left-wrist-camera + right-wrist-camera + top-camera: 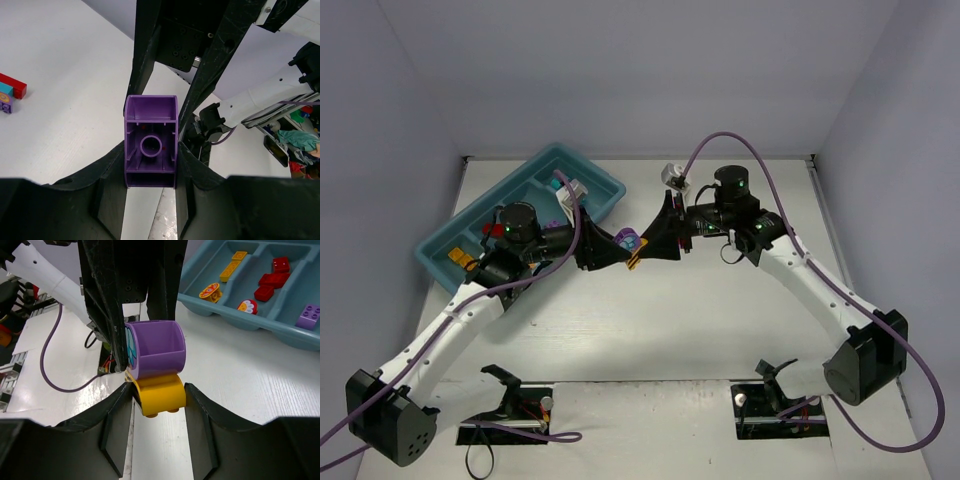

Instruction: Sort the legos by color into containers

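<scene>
The section of the container holding a purple lego (pixel 544 211) is to the left in the top view. My left gripper needs to move left over it next and release the matching lego.
A purple lego (pixel 630 240) and a yellow lego (pixel 635 262) are stuck together and held off the table between both arms. My left gripper (pixel 151 167) is shut on the purple lego (pixel 151 145), whose hollow underside faces that camera. The yellow lego (pixel 159 394) sits beside the purple lego (pixel 157 352), on the right arm's side, and my right gripper (pixel 159 402) is shut on the yellow one, both pads against its sides. The teal tray (pixel 535 158) lies at the back left. In the right wrist view its compartments (pixel 240 315) hold orange-yellow legos (pixel 231 270), red legos (pixel 272 277) and a purple lego (pixel 309 317).
A red lego (pixel 15 86), a teal one (pixel 5 89) and a purple one (pixel 6 103) lie together on the table at the left of the left wrist view. Purple cables (pixel 720 140) loop over both arms. White walls close in the table at the back and sides.
</scene>
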Available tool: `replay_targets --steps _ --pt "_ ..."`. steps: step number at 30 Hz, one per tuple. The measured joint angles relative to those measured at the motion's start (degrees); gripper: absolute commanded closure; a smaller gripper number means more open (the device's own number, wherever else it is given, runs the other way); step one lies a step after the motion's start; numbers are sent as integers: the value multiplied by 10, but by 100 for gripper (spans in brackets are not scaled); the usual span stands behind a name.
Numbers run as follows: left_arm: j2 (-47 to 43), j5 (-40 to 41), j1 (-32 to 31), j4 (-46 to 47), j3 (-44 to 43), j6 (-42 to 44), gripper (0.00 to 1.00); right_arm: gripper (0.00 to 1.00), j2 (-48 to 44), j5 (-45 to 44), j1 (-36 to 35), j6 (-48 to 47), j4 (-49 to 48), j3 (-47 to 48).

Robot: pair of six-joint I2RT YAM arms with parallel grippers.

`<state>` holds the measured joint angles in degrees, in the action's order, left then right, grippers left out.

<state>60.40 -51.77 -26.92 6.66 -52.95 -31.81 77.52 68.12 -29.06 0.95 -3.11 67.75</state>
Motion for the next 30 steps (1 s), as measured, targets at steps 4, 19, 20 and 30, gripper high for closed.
replay_targets --steps 4,19,20,30 --pt "5 -7 1 0 0 3 100 100 5 5 1 1 0 0" --pt "31 -60 66 -26 -3 43 100 100 -16 -7 -6 0 -38 -94" --pt "36 -57 90 -25 -8 45 100 100 -22 -9 -7 1 -29 -111" --pt "99 35 224 -17 -26 70 99 100 -38 -74 -7 2 8 -146"
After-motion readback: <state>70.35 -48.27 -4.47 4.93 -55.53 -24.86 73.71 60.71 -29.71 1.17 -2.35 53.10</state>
